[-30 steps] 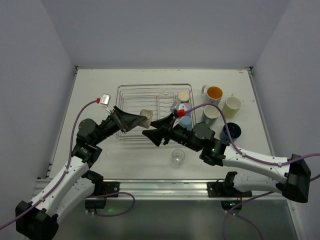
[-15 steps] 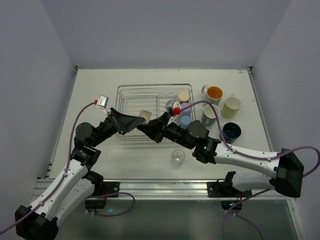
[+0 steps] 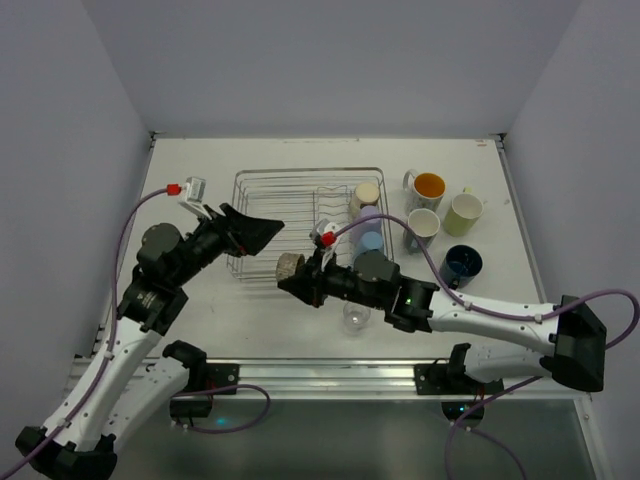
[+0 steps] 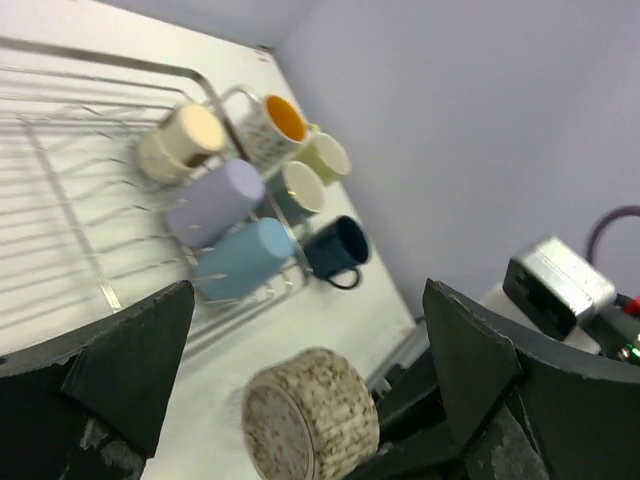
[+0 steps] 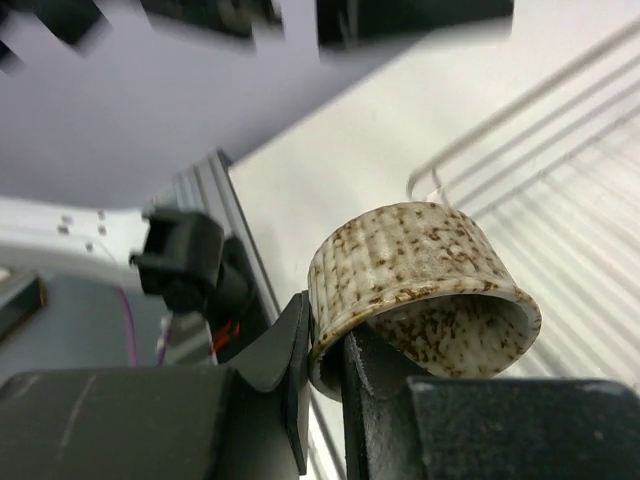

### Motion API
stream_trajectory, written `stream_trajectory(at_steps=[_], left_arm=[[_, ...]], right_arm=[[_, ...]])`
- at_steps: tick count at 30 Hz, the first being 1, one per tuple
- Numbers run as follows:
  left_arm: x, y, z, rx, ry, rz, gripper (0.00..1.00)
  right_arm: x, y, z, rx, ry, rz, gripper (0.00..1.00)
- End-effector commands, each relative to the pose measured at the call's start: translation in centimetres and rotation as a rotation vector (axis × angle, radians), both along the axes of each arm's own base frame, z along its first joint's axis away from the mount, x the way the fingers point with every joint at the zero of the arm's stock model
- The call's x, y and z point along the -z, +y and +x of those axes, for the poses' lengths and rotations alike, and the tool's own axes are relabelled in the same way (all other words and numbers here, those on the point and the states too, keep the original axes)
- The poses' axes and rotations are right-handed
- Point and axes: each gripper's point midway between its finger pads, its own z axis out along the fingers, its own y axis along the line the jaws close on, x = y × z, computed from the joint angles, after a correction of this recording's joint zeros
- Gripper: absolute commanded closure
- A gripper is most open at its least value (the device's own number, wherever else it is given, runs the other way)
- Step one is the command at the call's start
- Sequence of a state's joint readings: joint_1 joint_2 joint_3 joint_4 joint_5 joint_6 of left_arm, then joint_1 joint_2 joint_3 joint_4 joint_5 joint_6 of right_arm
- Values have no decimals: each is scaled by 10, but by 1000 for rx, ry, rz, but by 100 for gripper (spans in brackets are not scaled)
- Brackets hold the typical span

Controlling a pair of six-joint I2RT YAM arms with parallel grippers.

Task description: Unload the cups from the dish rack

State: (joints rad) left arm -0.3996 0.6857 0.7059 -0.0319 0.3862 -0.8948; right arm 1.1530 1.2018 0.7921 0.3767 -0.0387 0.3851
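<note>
The right gripper moves back and down next, tilts the cup upright, and lets go of it on the tabletop (image 3: pixel 301 322) beside the clear glass, because that spot is bare.
My right gripper (image 3: pixel 302 279) is shut on the rim of a brown-speckled cup (image 3: pixel 290 267), held just in front of the dish rack (image 3: pixel 240 178); the right wrist view shows one finger inside and one outside the cup (image 5: pixel 420 280). My left gripper (image 3: pixel 262 232) is open and empty over the rack's left part; in its wrist view the speckled cup (image 4: pixel 310 415) hangs between its spread fingers without touching them. A cream cup (image 3: pixel 367 193), a lavender cup (image 3: pixel 362 215) and a light blue cup (image 3: pixel 371 242) lie in the rack's right end.
Right of the rack stand a white mug with orange inside (image 3: pixel 428 186), a yellow-green cup (image 3: pixel 463 212), a teal cup (image 3: pixel 421 226) and a dark blue cup (image 3: pixel 462 263). A clear glass (image 3: pixel 354 315) stands in front, under my right arm.
My left gripper held the speckled cup, my right gripper closed on it, then the left let go and drew back to the left. The right moved the cup forward, off the rack.
</note>
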Motion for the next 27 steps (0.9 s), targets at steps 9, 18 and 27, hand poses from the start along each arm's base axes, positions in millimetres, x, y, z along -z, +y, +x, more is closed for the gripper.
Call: stream_trajectory(at_steps=[9,18,27], left_arm=[[-1,122,7,-527,-193,536,0],[41,134,8,-575,-185,590,0],[36,131,5,-555,-220,582,0]], right_arm=[[134,-19,-41,28,230,-544,100],[201,-4,-34,44,273,-766,100],[220,-12,-23,129,282,-867,62]])
